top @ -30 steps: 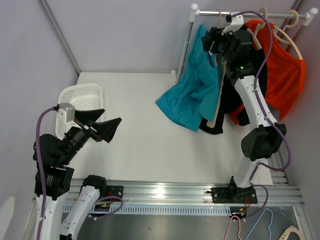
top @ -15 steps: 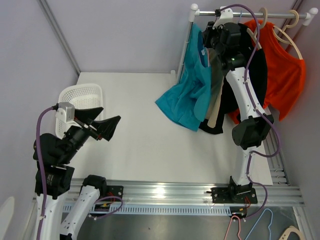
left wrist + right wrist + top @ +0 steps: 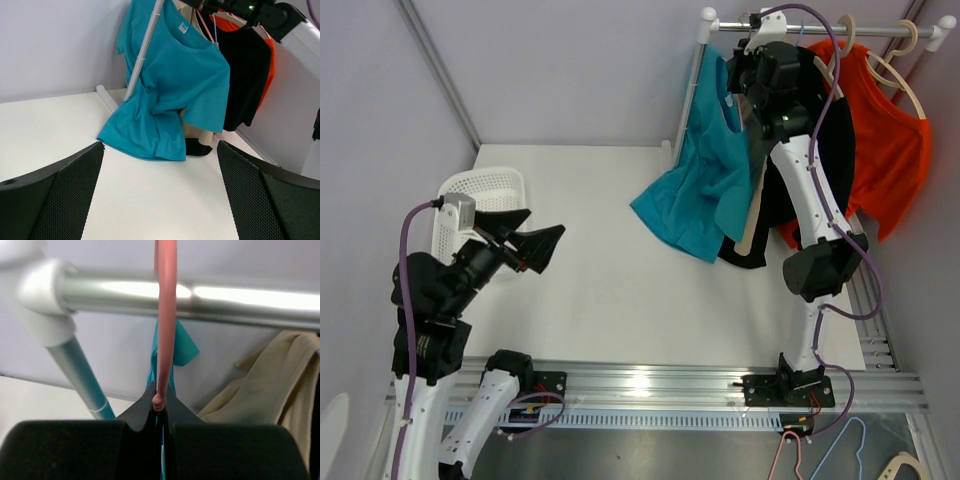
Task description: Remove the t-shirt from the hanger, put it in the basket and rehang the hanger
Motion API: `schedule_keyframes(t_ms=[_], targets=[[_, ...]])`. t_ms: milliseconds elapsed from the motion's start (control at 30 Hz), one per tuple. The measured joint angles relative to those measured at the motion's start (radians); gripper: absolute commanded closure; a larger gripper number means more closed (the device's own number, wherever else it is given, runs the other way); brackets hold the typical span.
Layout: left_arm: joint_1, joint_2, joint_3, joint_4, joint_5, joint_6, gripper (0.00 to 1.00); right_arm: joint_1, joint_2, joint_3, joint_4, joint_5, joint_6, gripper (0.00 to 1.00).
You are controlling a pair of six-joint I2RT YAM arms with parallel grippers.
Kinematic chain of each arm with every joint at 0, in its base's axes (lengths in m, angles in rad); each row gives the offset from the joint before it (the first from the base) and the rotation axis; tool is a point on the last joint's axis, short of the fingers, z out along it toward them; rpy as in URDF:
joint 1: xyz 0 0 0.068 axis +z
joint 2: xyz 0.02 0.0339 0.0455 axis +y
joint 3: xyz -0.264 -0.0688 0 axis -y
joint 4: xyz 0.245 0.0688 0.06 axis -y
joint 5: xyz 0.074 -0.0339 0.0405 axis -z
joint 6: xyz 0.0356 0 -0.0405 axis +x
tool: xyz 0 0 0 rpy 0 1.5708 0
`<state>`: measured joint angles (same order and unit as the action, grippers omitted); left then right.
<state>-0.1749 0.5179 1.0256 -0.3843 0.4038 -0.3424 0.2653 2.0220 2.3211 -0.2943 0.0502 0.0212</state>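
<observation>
My left gripper should move across the table to the right in the top view, onto the shirt's near sleeve, because my right gripper already holds the hanger.
A teal t-shirt [image 3: 705,175] [image 3: 175,85] hangs from the left end of the rail [image 3: 820,30] on a pink hanger [image 3: 166,315], its lower hem resting on the white table [image 3: 610,290]. My right gripper [image 3: 745,85] [image 3: 160,407] is up at the rail, shut on the hanger's pink hook just under the bar [image 3: 225,295]. The hanger's shoulders are partly hidden inside the shirt, with a part showing at the neck opening. My left gripper [image 3: 535,250] [image 3: 160,150] hovers over the left of the table, wide open and holding nothing, facing the shirt.
Beside the teal shirt hang a beige garment [image 3: 752,215], a black shirt [image 3: 775,205] and an orange shirt [image 3: 890,150] on wooden hangers. A white basket [image 3: 480,195] stands at the table's left edge. The rail's upright post [image 3: 688,95] is left of the shirt. Spare hangers [image 3: 820,455] lie below the table.
My right gripper closed on the pink hanger hook. The teal shirt swung slightly. My left arm shifted a little and stayed open.
</observation>
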Motion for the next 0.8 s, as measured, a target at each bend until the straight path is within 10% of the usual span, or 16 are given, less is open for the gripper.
schedule_keyframes(t_ms=[267, 800], targets=[[-0.064, 0.196, 0.132, 0.061, 0.047, -0.058, 0.01, 0.02, -0.213, -0.081, -0.035, 0.086, 0.021, 1.0], [-0.903, 0.583, 0.351, 0.108, -0.202, 0.27, 0.0, 0.056, -0.748, -0.623, -0.287, 0.24, 0.388, 1.0]])
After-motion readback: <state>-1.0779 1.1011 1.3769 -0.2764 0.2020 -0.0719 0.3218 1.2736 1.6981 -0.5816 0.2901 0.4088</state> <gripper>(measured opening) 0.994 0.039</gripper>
